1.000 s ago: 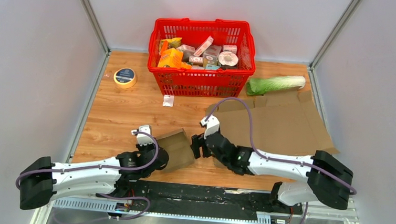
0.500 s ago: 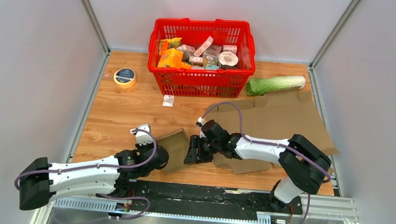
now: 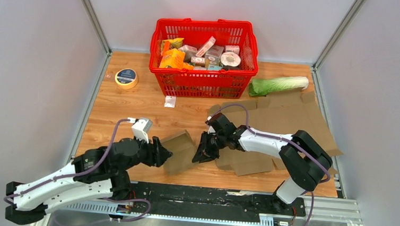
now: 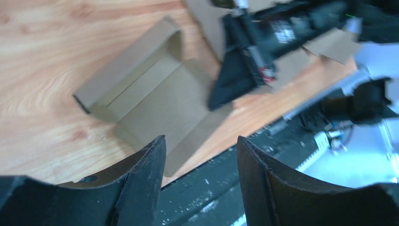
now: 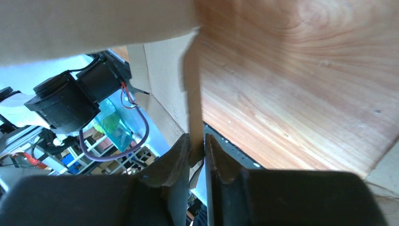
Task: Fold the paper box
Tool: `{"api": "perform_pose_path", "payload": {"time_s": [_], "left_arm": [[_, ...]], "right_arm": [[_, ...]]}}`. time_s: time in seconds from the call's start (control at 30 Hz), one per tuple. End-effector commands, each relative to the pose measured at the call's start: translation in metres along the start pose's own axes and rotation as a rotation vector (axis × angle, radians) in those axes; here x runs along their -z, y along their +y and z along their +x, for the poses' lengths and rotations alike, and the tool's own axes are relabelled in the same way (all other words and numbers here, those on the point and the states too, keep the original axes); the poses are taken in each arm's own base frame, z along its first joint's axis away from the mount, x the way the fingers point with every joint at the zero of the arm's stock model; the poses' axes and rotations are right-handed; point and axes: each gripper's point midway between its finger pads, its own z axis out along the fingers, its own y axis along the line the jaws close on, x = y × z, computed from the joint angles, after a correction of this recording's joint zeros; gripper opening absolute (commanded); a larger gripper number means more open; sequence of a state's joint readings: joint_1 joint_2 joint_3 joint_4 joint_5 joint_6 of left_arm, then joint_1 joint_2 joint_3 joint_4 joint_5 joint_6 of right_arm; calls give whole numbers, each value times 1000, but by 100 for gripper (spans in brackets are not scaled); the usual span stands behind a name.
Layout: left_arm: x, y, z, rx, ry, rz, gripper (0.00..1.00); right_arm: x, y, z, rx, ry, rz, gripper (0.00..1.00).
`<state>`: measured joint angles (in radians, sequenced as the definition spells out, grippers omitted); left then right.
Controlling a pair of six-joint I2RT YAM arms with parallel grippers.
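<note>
The robot's right gripper holds the flap edge-on, so the left gripper will next move across the box to the right in the top view, onto the flap's near end [image 3: 196, 164] [image 4: 227, 108].
The paper box [image 3: 180, 155] is a small brown cardboard blank, partly folded, lying near the front edge of the table; in the left wrist view the box [image 4: 155, 96] shows one raised wall and flat flaps. My left gripper [image 3: 163, 154] is open just left of it, with nothing between its fingers [image 4: 146, 179]. My right gripper [image 3: 200, 153] is at the box's right side and is shut on a thin cardboard flap [image 5: 191, 89], which stands edge-on between the jaws of my right gripper [image 5: 197, 143].
A red basket [image 3: 202, 84] full of groceries stands at the back. A tape roll [image 3: 126, 78] lies back left, a green cabbage [image 3: 278, 85] back right. A large flat cardboard sheet [image 3: 293, 125] lies under the right arm. A black rail [image 3: 208, 196] runs along the near edge.
My left gripper let go of the box, opened, and drew back to the left. My right gripper swung in to the box's right flap and shut on it.
</note>
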<state>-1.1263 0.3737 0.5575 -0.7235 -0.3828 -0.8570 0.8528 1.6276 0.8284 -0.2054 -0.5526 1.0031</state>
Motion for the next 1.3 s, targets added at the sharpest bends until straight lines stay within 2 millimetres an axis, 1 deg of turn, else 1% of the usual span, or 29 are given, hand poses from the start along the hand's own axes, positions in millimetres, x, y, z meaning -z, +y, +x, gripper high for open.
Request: {"api": "perform_pose_path", "payload": {"time_s": [0.0,0.03,0.07,0.1,0.13,0.17,0.2,0.23,0.3,0.33,0.43,0.5,0.57,0.63,0.67,0.77,0.8,0.83,0.93,1.03,1.07,1.1,1.13,1.17,1.23,1.27], "left_arm": [[20,-47,0,-328,180,192,61],[10,-45,9,-403,256,143,61],[7,-50,9,-492,251,126,61],[5,-57,1,-598,231,126,61],[-7,-57,7,-684,252,76,62],[-15,-54,3,-754,225,25,63],[-18,-60,5,-841,224,35,64],[-29,-64,10,-882,229,21,65],[-39,-66,15,-954,229,24,67],[-45,-70,17,-968,227,24,68],[-55,-64,17,-1023,219,-18,69],[-57,-63,19,-1048,232,-19,70],[-61,-67,32,-1056,275,25,69],[-66,-68,41,-1056,303,37,69],[-66,-72,49,-1046,332,80,69],[-70,-71,59,-990,364,112,69],[-73,-66,62,-967,372,99,69],[-75,-64,62,-951,372,98,69],[-81,-53,60,-942,373,45,68],[-88,-53,61,-930,366,35,61],[-90,-50,62,-927,377,25,53],[-93,-47,59,-911,380,9,49],[-95,-44,61,-912,394,-3,44],[-96,-42,62,-907,403,-4,36],[-98,-41,61,-890,402,-5,29],[-97,-40,61,-881,402,-3,22]], "right_arm": [[9,18,0,-87,68,-25,22],[12,19,-1,-104,76,-29,22],[13,20,-3,-116,78,-33,22],[14,21,-4,-129,81,-39,22],[16,23,-5,-157,91,-49,22],[17,25,-6,-168,96,-57,22],[19,26,-6,-175,103,-65,22],[20,27,-6,-183,112,-67,22],[20,27,-6,-195,115,-66,21],[20,26,-6,-203,118,-65,20],[22,26,-5,-206,116,-64,20],[22,26,-4,-216,116,-65,20],[22,28,-6,-220,110,-77,19],[22,28,-5,-224,109,-79,19],[23,28,-5,-221,106,-78,20],[25,29,-6,-219,92,-77,20],[25,29,-5,-221,94,-79,20],[26,30,-6,-220,90,-85,20],[27,31,-5,-219,86,-93,20],[30,37,-5,-214,82,-117,21],[31,39,-6,-208,79,-124,22],[32,40,-6,-208,75,-128,22],[34,41,-6,-205,72,-136,23],[35,41,-7,-203,70,-139,24],[38,41,-11,-204,62,-152,27],[40,38,-13,-188,57,-157,34]]}}
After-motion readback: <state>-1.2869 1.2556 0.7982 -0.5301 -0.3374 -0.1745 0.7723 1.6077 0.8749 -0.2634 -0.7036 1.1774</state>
